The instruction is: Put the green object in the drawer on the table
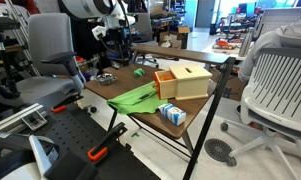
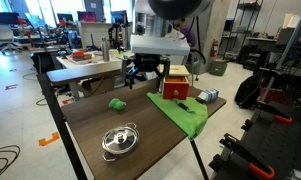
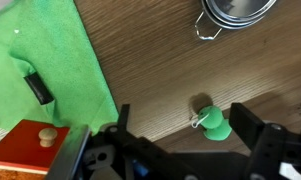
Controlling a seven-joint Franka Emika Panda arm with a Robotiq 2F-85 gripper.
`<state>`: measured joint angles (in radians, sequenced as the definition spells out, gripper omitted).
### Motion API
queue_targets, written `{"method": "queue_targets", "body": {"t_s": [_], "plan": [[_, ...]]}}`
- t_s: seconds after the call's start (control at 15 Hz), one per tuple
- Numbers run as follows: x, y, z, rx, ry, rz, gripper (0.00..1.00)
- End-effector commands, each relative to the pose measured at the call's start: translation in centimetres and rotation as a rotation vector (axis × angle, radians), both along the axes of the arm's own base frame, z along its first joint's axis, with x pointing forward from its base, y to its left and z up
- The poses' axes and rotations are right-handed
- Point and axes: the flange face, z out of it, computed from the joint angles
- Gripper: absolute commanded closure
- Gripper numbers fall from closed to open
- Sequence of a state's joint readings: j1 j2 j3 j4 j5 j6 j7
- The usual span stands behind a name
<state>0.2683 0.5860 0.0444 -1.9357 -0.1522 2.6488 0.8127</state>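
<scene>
The green lump (image 2: pixel 117 104) (image 3: pixel 216 123) lies on the tabletop below my open gripper's fingers, so my gripper will move down and across toward it until its fingers are on both sides of the rounded body.
The green object (image 3: pixel 212 122) is a small roundish green lump with a thin metal ring on it, lying on the brown table (image 3: pixel 160 60). It also shows in both exterior views (image 2: pixel 116 103) (image 1: pixel 138 71). My gripper (image 3: pixel 180 150) is open above the table, with the lump between its dark fingers and nearer one of them; it touches neither. In an exterior view my gripper (image 2: pixel 143 72) hangs above the table behind the lump. The drawer (image 1: pixel 183 82) is a light tan wooden box with an orange-brown compartment, and it also shows in the other exterior view (image 2: pixel 176 82) and the wrist view (image 3: pixel 30 148).
A large light green cloth (image 2: pixel 182 111) (image 1: pixel 135 96) (image 3: pixel 45 60) lies next to the wooden box with a small black item (image 3: pixel 37 88) on it. A metal pot with lid (image 2: pixel 119 140) (image 3: pixel 235 12) stands on the table. A blue and white carton (image 1: pixel 171 113) lies near the table edge.
</scene>
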Motion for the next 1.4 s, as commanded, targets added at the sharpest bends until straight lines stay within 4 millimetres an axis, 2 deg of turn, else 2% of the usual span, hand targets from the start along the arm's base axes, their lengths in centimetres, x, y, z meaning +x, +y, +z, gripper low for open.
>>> {"method": "queue_targets", "body": {"t_s": [0.0, 0.27, 0.73, 1.33], "plan": [[2.4, 2.0, -2.3, -0.006, -0.004, 0.023, 0.00], [4.8, 3.3, -4.1, -0.002, -0.028, 0.027, 0.00], [9.0, 3.4, -6.6, -0.013, -0.059, 0.002, 0.00], [11.0, 4.5, -8.4, -0.008, -0.040, -0.010, 0.00]]}}
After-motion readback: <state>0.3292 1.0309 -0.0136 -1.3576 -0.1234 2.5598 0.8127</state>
